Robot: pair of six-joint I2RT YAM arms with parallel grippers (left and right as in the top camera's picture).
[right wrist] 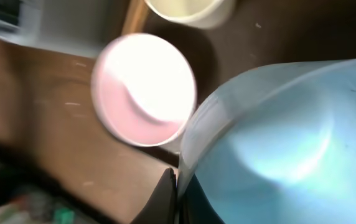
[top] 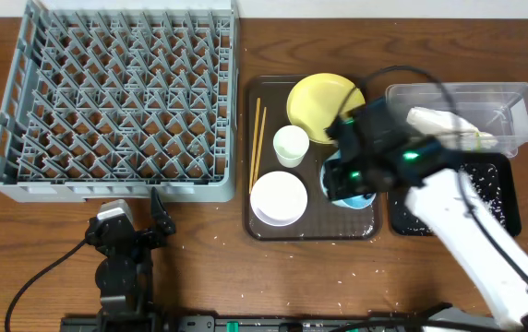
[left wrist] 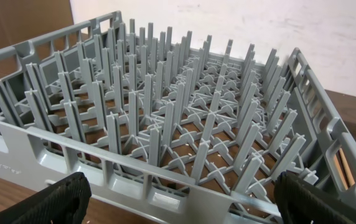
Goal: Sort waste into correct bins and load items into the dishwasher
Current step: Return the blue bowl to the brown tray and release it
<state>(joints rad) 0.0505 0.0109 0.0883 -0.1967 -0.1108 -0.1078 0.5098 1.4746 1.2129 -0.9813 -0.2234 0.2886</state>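
My right gripper brings the light blue bowl down onto the brown serving tray's free near corner (top: pixel 339 212) next, beside the pink bowl (top: pixel 278 198).
My right gripper (top: pixel 345 177) is shut on the rim of the light blue bowl (top: pixel 351 197) at the right side of the brown serving tray (top: pixel 315 231). The right wrist view shows its fingers (right wrist: pixel 168 193) pinching the bowl (right wrist: pixel 277 143) wall, with the pink bowl (right wrist: pixel 144 87) beyond. On the tray lie the yellow plate (top: pixel 319 103), small white cup (top: pixel 290 145), pink bowl (top: pixel 278 198) and chopsticks (top: pixel 257 138). My left gripper (top: pixel 135 214) stands open before the grey dish rack (top: pixel 116 92), nothing between its fingers. The left wrist view looks across the rack (left wrist: pixel 184 124) between the open left gripper (left wrist: pixel 178 199) fingers.
A clear tub (top: pixel 518 100) at the back right holds a white napkin (top: pixel 435 120) and a green-yellow wrapper (top: pixel 481 140). In front of it the black tray (top: pixel 502 217) carries whitish rice scraps. A few scraps dot the table by the front edge.
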